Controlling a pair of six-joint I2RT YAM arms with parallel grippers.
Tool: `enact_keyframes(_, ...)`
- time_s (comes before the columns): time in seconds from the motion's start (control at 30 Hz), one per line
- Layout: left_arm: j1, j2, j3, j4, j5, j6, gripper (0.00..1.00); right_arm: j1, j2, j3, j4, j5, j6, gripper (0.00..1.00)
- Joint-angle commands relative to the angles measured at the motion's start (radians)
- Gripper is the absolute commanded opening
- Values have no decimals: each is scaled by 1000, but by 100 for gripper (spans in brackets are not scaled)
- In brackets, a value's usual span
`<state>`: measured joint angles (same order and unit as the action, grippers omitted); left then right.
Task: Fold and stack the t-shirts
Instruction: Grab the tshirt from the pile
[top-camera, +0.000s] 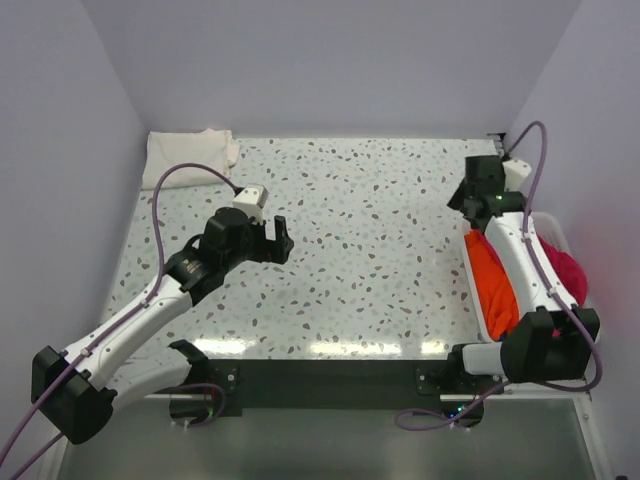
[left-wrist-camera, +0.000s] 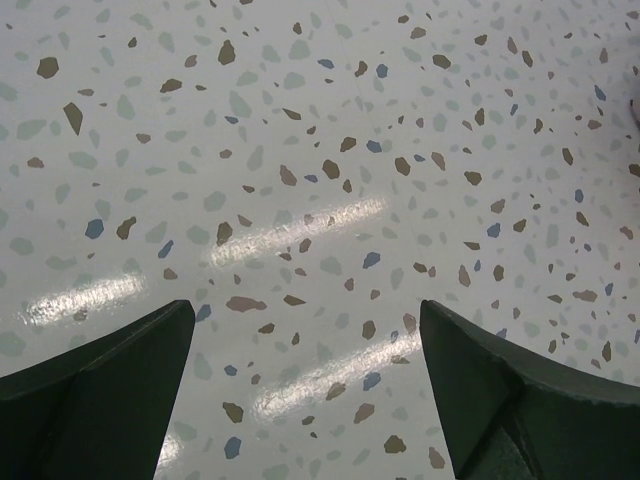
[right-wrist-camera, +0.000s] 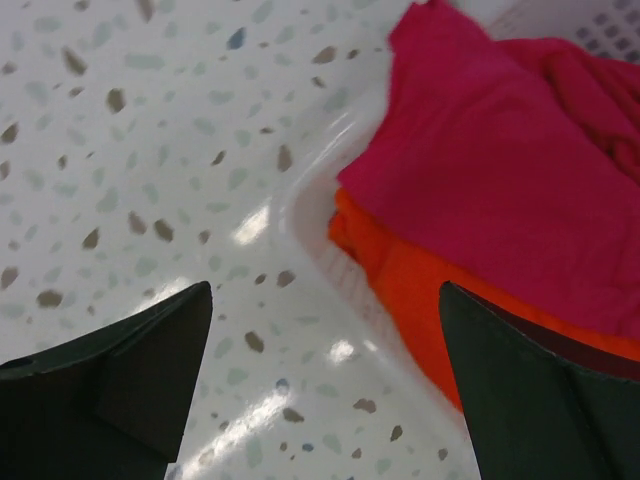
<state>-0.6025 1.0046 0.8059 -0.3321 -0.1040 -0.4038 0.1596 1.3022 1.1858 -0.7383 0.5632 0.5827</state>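
Observation:
My right gripper comes down into the basket (top-camera: 556, 232) onto the magenta-red t-shirt's far end next, as that lies below it and to its right in the top view.
A folded cream-white t-shirt (top-camera: 188, 156) lies in the table's far left corner. At the right edge, an orange t-shirt (top-camera: 494, 282) and a magenta-red t-shirt (top-camera: 566, 274) sit in a white mesh basket (top-camera: 556, 232). My left gripper (top-camera: 281, 238) hangs open over bare table left of centre; in its wrist view the left gripper (left-wrist-camera: 305, 330) has only speckled tabletop between its fingers. My right gripper (top-camera: 468, 200) is open above the basket's far left corner. Its wrist view shows the right gripper (right-wrist-camera: 325, 300) empty, with the magenta-red t-shirt (right-wrist-camera: 500, 170) lying on the orange t-shirt (right-wrist-camera: 420, 285).
The basket's white rim (right-wrist-camera: 305, 215) runs between my right fingers. Lilac walls close in the table on the left, back and right. The speckled tabletop (top-camera: 380, 250) stretches between the two arms, with a dark strip along its near edge.

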Motion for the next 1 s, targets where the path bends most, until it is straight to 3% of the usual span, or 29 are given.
enact_keyframes(0.0,0,2,24,8,33,-15,100,-187,48,52,-15,73,17,99)
enact_keyframes(0.17,0,-3,9,10,50,-26,100,-374,111,44,57,-8,57,99)
enact_keyframes(0.4,0,0,21,7,58,-24,100,-416,183,8,117,46,106,99)
enact_keyframes(0.73,1,14,24,5,50,-20,100,-439,246,-64,249,4,126,95)
enact_keyframes(0.83,0,22,26,5,49,-23,100,-439,233,-87,263,-5,124,88)
enact_keyframes(0.93,0,26,26,5,50,-26,100,-440,207,-100,258,-3,121,73)
enact_keyframes(0.97,0,29,24,7,50,-26,100,-440,201,-104,255,-3,121,60)
